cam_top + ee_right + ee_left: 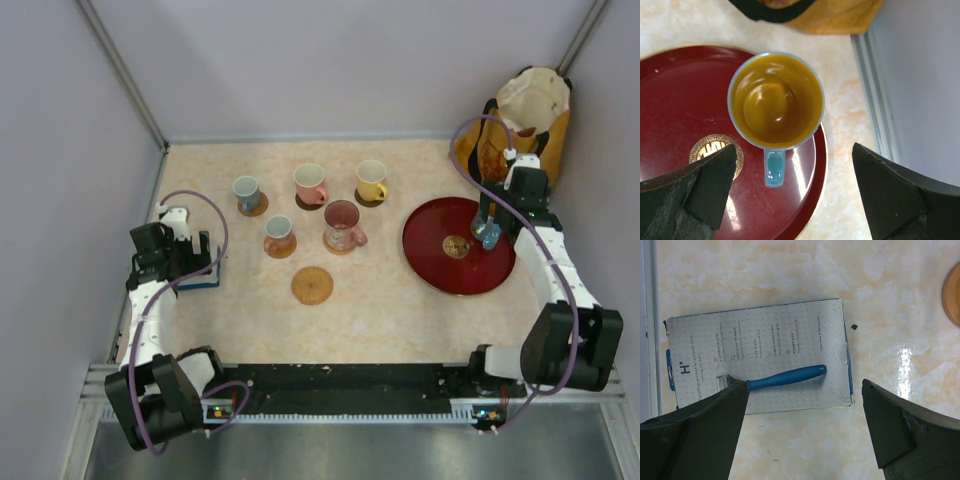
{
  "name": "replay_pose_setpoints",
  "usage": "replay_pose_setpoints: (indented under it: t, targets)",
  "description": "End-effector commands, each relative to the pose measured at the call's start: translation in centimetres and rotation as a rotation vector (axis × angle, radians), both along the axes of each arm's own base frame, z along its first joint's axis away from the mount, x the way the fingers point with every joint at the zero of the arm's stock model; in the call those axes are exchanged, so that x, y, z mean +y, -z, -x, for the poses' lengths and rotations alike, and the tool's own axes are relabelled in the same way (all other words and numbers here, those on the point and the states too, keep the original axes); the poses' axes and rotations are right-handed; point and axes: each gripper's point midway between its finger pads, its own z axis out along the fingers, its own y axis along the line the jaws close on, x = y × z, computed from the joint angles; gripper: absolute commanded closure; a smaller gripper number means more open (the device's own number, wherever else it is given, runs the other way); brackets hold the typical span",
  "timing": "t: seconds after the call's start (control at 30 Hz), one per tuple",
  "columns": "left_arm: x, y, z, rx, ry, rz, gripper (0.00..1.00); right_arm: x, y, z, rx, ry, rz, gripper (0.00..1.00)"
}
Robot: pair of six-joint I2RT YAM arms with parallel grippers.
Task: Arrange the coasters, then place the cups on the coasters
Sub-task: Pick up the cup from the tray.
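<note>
The blue cup's handle sticks out between my open fingers, so I will lower my right gripper onto that handle and close around it.
Five cups stand on coasters mid-table: a blue-grey cup, a pink cup, a pale yellow cup, a small cup and a pink cup. One tan woven coaster lies bare in front of them; the edge of the small cup's coaster shows in the left wrist view. A blue cup with a yellow inside stands on the red tray, handle toward the camera. My right gripper hangs open above it, touching nothing. My left gripper is open and empty at the far left.
A white and blue razor box lies on the table under my left gripper. A yellow-orange bag stands in the back right corner behind the red tray. Side walls run close to both arms.
</note>
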Motion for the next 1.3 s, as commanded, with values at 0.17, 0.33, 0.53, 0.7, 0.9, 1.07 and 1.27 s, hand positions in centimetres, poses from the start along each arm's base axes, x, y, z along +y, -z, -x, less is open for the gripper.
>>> replay_pose_setpoints:
  t: [0.17,0.33,0.53,0.7,0.9,1.07,1.27]
  targets:
    - [0.0,-1.0,-0.5,-0.044,0.008,0.001,0.01,-0.2,5.8,0.2,0.116,0.064,-0.166,0.1]
    - [0.0,-1.0,-0.6,-0.044,0.009,0.002,0.01,0.2,8.2,-0.1,0.172,0.057,-0.209,0.18]
    - [0.0,-1.0,-0.5,-0.044,0.007,0.0,0.01,0.1,10.5,-0.6,0.225,0.064,-0.216,0.28]
    - [0.1,-0.9,-0.5,-0.042,0.006,-0.001,0.01,0.4,11.5,-0.5,0.246,0.059,-0.232,0.37]
    - [0.0,-0.9,-0.5,-0.042,0.009,-0.002,0.01,0.5,11.2,-0.8,0.231,0.049,-0.234,0.51]
    - [0.0,-0.9,-0.5,-0.042,0.008,0.0,0.01,0.7,11.3,-0.8,0.23,0.04,-0.24,0.71]
    - [0.1,-1.0,-0.5,-0.043,0.007,-0.003,0.01,0.8,11.1,-0.8,0.225,0.032,-0.247,0.94]
